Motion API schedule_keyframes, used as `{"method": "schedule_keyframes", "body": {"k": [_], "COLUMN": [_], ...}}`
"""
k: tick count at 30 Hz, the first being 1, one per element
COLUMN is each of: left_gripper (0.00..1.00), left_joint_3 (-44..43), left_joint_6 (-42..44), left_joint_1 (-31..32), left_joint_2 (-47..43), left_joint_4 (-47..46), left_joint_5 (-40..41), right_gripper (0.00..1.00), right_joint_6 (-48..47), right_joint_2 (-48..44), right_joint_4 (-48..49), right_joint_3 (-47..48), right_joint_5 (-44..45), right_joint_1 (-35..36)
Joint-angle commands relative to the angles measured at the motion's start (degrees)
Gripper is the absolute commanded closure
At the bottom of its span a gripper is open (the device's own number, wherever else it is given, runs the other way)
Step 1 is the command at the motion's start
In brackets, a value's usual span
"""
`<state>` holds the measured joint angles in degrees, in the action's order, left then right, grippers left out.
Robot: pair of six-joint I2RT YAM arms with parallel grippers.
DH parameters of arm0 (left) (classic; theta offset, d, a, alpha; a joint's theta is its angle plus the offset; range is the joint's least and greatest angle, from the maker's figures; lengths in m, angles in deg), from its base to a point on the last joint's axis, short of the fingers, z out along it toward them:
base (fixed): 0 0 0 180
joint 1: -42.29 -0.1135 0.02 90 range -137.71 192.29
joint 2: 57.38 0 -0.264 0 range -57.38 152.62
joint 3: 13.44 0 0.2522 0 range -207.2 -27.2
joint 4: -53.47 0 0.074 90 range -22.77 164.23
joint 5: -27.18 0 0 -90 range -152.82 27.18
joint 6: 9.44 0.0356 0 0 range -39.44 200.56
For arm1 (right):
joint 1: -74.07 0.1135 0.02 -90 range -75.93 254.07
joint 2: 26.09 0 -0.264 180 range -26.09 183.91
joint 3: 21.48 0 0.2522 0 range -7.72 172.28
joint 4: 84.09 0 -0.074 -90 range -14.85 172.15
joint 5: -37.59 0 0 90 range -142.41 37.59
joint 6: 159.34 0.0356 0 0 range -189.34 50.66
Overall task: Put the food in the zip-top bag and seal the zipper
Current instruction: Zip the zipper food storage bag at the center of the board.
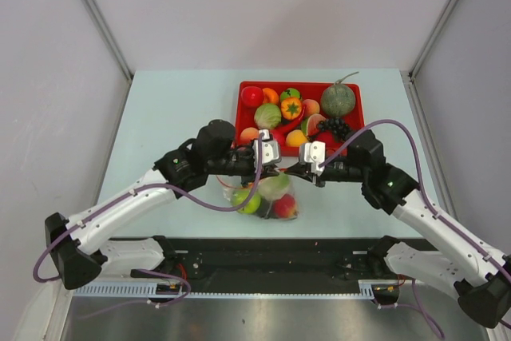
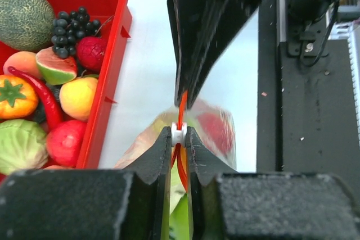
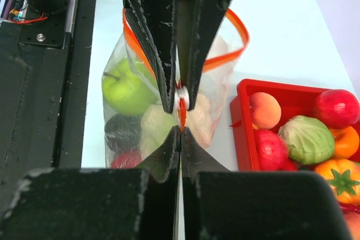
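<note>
My left gripper will next draw the slider left in the top view along the zipper's open loop, then outward and release it, since the zipper's sides stand apart beyond the slider.
The clear zip-top bag hangs between my two grippers just above the table. It holds food: a green apple, pale cauliflower, a dark fruit and a red fruit. My left gripper is shut on the zipper's white slider. My right gripper is shut on the orange-red zipper, tip to tip with the left. Beyond the slider the zipper's two strips stand apart in a loop. In the top view the grippers meet above the bag, the left and the right.
The red tray stands just behind the bag, with a melon, grapes, a cabbage, a red chilli and several other toy foods. A black base rail runs along the near table edge.
</note>
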<state>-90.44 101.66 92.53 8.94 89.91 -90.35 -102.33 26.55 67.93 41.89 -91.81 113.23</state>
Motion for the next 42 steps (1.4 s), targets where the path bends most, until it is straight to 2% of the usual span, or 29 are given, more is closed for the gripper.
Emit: {"method": "schedule_keyframes", "body": {"k": [1, 15, 21, 22, 23, 24, 25, 28, 30, 34, 39, 42], "left_gripper": [0.92, 0.88, 0.96, 0.98, 0.99, 1.00, 1.00, 0.99, 0.98, 0.98, 0.98, 0.97], "left_joint_3": [-0.5, 2.2, 0.4, -1.0, -1.6, -2.1, -2.5, -2.1, -1.8, -1.3, -0.6, -0.2], "left_joint_6": [5.8, 11.7, 9.7, 9.6, 9.2, 9.0, 9.0, 9.0, 8.8, 8.2, 7.9, 7.6], "left_joint_1": [-1.7, -3.9, -3.7, -3.7, -3.2, -3.0, -2.7, -1.5, -0.7, 0.0, 0.9, 1.2], "left_joint_2": [-2.7, -8.1, -6.8, -6.2, -5.0, -4.5, -4.2, -3.9, -3.8, -3.8, -4.3, -4.6], "left_joint_4": [4.8, 9.8, 10.0, 10.2, 10.3, 10.3, 10.1, 8.6, 8.1, 7.3, 6.9, 6.9], "left_joint_5": [3.4, 8.4, 6.9, 6.4, 6.3, 6.3, 6.5, 7.0, 7.7, 7.4, 7.7, 7.9], "right_gripper": [1.00, 1.00, 1.00, 0.87, 0.51, 0.36, 0.16, 0.02, 0.02, 0.12, 0.22, 0.36], "right_joint_6": [0.3, -4.3, -5.4, -5.3, -5.3, -5.4, -5.4, -6.6, -8.4, -10.8, -12.4, -13.4], "right_joint_2": [-2.8, -5.5, -6.1, -6.1, -6.4, -6.4, -6.6, -6.9, -6.6, -4.3, 0.5, 2.9], "right_joint_4": [2.4, -3.1, -4.0, -3.5, -3.1, -2.7, -1.4, 0.4, 0.8, 0.9, 1.6, 1.6], "right_joint_3": [0.7, -0.3, -0.2, -0.2, -0.3, -0.2, -0.2, -0.2, -0.2, -0.2, -0.2, -0.2], "right_joint_5": [-1.4, -4.9, -6.8, -7.0, -6.8, -6.4, -5.4, -1.7, -1.2, -0.2, 1.5, 2.1], "right_joint_1": [-2.7, -11.3, -11.9, -11.6, -11.2, -9.8, -8.7, -4.5, -2.7, 1.4, 3.4, 3.7]}}
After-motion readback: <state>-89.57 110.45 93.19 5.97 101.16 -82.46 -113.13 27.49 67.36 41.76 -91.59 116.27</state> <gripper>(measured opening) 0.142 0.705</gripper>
